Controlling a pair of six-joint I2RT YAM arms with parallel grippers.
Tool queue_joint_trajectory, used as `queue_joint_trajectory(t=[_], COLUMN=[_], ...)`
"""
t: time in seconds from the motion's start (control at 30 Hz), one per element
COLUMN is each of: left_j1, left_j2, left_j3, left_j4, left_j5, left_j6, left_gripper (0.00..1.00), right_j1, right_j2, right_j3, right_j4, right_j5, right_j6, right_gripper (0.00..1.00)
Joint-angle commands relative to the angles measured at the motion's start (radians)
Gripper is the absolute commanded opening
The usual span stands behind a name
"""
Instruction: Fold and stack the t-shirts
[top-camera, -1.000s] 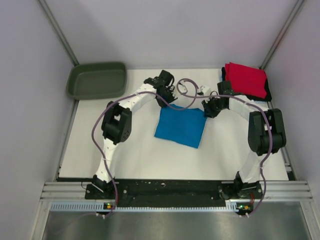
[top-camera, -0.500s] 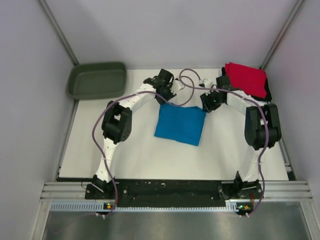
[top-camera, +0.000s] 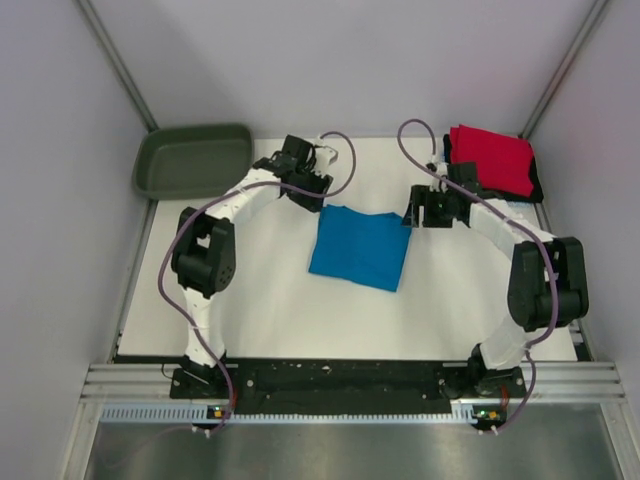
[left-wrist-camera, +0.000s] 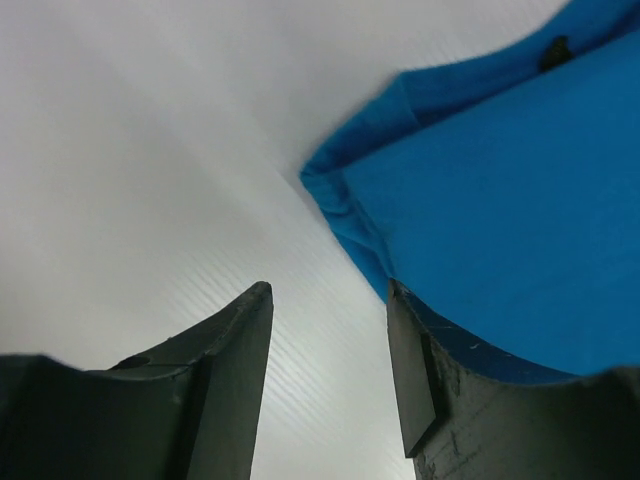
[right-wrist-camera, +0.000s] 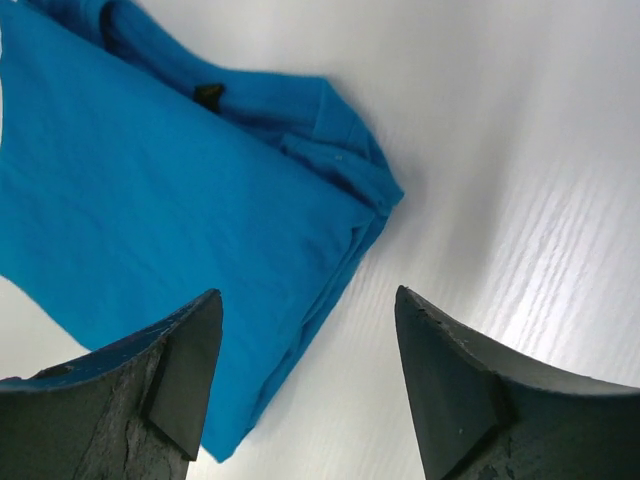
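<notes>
My left gripper next lowers and draws back to close on the turquoise-blue t-shirt's tub-side edge by the shirt's far corner (top-camera: 320, 226) (left-wrist-camera: 362, 243). Its open fingers hang over bare table.
The turquoise-blue t-shirt (top-camera: 360, 248) lies folded into a rough square in the middle of the white table. My left gripper (top-camera: 306, 192) hangs open just off its far left corner, with nothing between the fingers; the left wrist view shows that gripper (left-wrist-camera: 327, 290) over bare table beside the shirt's (left-wrist-camera: 500, 220) corner. My right gripper (top-camera: 420, 210) is open off the far right corner; the right wrist view has it (right-wrist-camera: 307, 295) above the shirt's (right-wrist-camera: 150, 210) edge, holding nothing. A folded red t-shirt (top-camera: 492, 158) rests on a black one (top-camera: 541, 187) at the back right.
A dark olive-green tub (top-camera: 193, 160) stands at the back left corner. Grey walls close in the table on the left, back and right. Both arms' purple cables loop above the far half of the table.
Both grippers have opened and let go of the blue shirt's far corners. The left one drew back to the left, the right one to the right. The shirt lies flat.
</notes>
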Motion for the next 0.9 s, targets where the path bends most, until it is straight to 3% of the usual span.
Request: queue_joint_trajectory(t=[0.0,0.37,0.7,0.77,0.87], left_j1=[-0.017,0.028,0.031,0.034,0.034], left_j2=[-0.082,-0.012,0.066,0.077,0.086], left_j3=[-0.114,-0.183,-0.177,-0.173,-0.176], left_j4=[0.071,0.110,0.113,0.113,0.121], left_j5=[0.141,0.222,0.307,0.336,0.365], left_j6=[-0.167,-0.345,-0.414,-0.425,-0.442], left_gripper=[0.55,0.54,0.50,0.48,0.35], right_j1=[-0.007,-0.024,-0.049,-0.049,-0.049], right_j2=[-0.024,0.063,0.181,0.192,0.198], right_j3=[-0.079,-0.214,-0.262,-0.263,-0.260], right_j4=[0.060,0.233,0.428,0.434,0.434], right_j5=[-0.060,-0.175,-0.309,-0.306,-0.312], right_j6=[0.173,0.315,0.446,0.449,0.446], right_gripper=[0.70,0.70,0.67,0.65,0.58])
